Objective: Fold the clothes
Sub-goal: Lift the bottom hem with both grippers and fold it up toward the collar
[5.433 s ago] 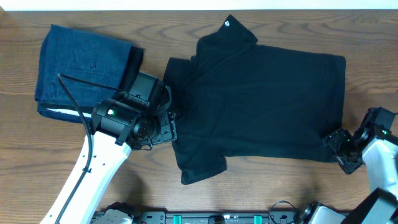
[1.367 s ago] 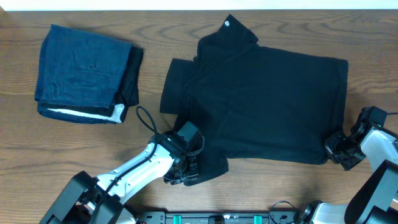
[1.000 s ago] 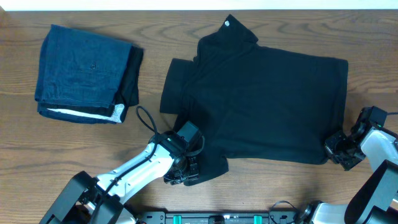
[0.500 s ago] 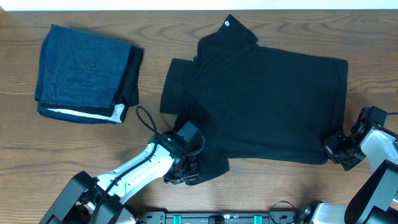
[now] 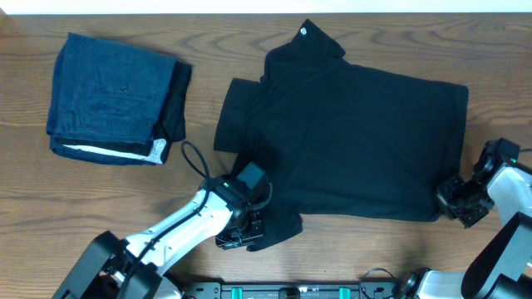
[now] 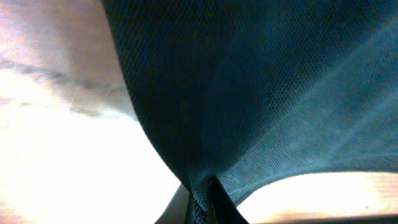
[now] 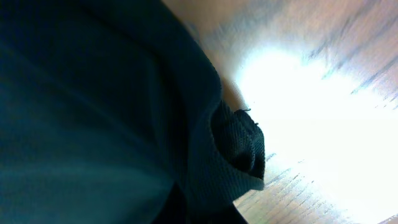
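Next I will swing my left gripper up and outward and release the bunch over the shirt (image 5: 270, 118) beside its square side flap, since that place lies outward of the gripper.
The clothes (image 5: 349, 133), one black short-sleeved shirt, lie spread flat across the middle of the table. One sleeve and a small white logo (image 5: 303, 33) point to the far edge. My left gripper (image 5: 252, 235) sits at the near-left sleeve and is shut on its fabric. The left wrist view shows the black cloth (image 6: 249, 93) pinched to a point at my left gripper (image 6: 208, 202). At the near-right hem corner my right gripper (image 5: 457, 199) is shut on the shirt. In the right wrist view the bunched hem (image 7: 239, 149) rises from my right gripper (image 7: 205, 214).
A folded dark-blue garment (image 5: 116, 95) with a white edge lies at the far left. The left arm's black cable (image 5: 195, 158) loops over the wood between that garment and the shirt. Bare wooden table (image 5: 374, 249) runs along the front edge.
The left gripper has closed on the near-left sleeve and drawn it slightly nearer. The right gripper has shifted a little to the right with the hem corner.
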Controlling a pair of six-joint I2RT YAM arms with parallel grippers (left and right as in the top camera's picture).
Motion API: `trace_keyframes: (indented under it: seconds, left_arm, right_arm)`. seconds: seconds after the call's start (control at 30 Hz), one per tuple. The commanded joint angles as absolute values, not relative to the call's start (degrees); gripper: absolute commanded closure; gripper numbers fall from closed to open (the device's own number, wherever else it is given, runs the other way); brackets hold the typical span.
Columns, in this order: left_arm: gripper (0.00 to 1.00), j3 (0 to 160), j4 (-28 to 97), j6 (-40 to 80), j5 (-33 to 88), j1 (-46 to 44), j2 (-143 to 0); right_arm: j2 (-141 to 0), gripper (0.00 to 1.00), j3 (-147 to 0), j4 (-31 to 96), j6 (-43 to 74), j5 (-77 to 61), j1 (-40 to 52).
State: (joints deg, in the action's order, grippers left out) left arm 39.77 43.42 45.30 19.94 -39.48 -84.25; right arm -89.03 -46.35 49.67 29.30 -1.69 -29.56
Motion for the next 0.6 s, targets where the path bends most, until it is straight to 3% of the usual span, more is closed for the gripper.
trace_keyframes:
  seconds: [0.0, 0.23, 0.57]
  left_arm:
    - [0.94, 45.2, 48.3, 43.7, 15.2, -39.5, -82.1]
    - [0.94, 56.0, 61.1, 40.9, 9.6, -39.5, -81.6]
    - [0.94, 71.2, 64.0, 36.3, 2.9, -35.1, -81.6]
  right_arm:
    - [-89.5, 0.99, -48.5, 50.1, 29.1, -1.8, -29.4]
    - [-89.5, 0.99, -51.1, 51.7, 27.7, -3.7, -27.4]
    - [-89.5, 0.99, -55.9, 55.5, 26.0, -6.3, -26.0]
